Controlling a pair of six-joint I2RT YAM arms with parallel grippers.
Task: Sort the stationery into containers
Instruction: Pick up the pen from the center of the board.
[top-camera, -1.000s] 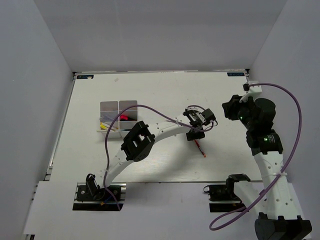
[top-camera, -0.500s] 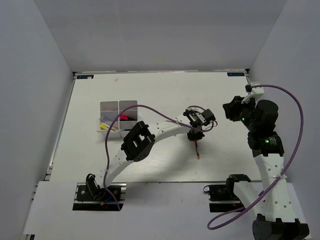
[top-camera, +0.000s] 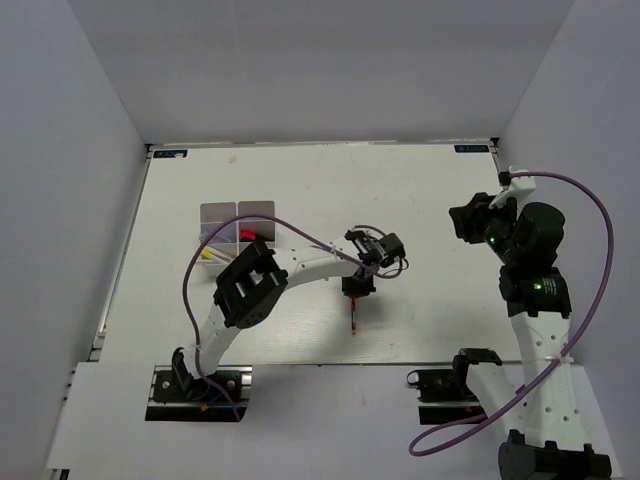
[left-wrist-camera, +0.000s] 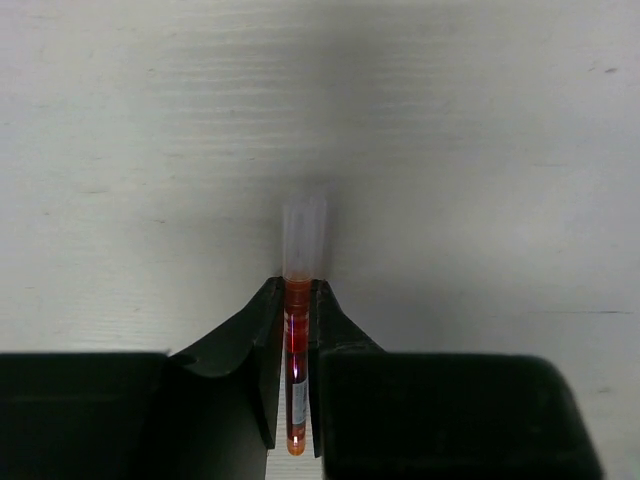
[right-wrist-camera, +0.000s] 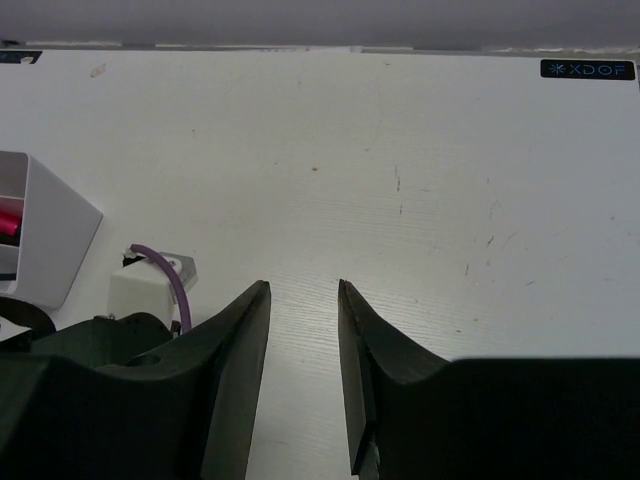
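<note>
My left gripper lifts to the left in the top view, over the container with pink stationery (top-camera: 248, 241), and releases the pen (top-camera: 353, 318) next, as the white containers hold stationery.
My left gripper (top-camera: 357, 287) is shut on a thin red pen (top-camera: 353, 318), near the middle of the table. In the left wrist view the red pen (left-wrist-camera: 296, 335) is pinched between the closed jaws of the left gripper (left-wrist-camera: 297, 287), and its clear cap (left-wrist-camera: 304, 236) sticks out beyond the tips above the bare table. The two adjoining white containers (top-camera: 237, 212) stand to the left, with yellow (top-camera: 208, 253) and pink (top-camera: 247, 235) stationery in them. My right gripper (right-wrist-camera: 302, 287) is open and empty, raised at the right side (top-camera: 462, 218).
The right wrist view shows a white corner of the containers (right-wrist-camera: 55, 245) at its left edge and part of the left arm with its purple cable (right-wrist-camera: 160, 270). Grey walls close the table at the back and sides.
My left gripper has moved left and toward the near edge with the red pen; the pen now hangs pointing toward the near edge. The right arm has shifted slightly.
</note>
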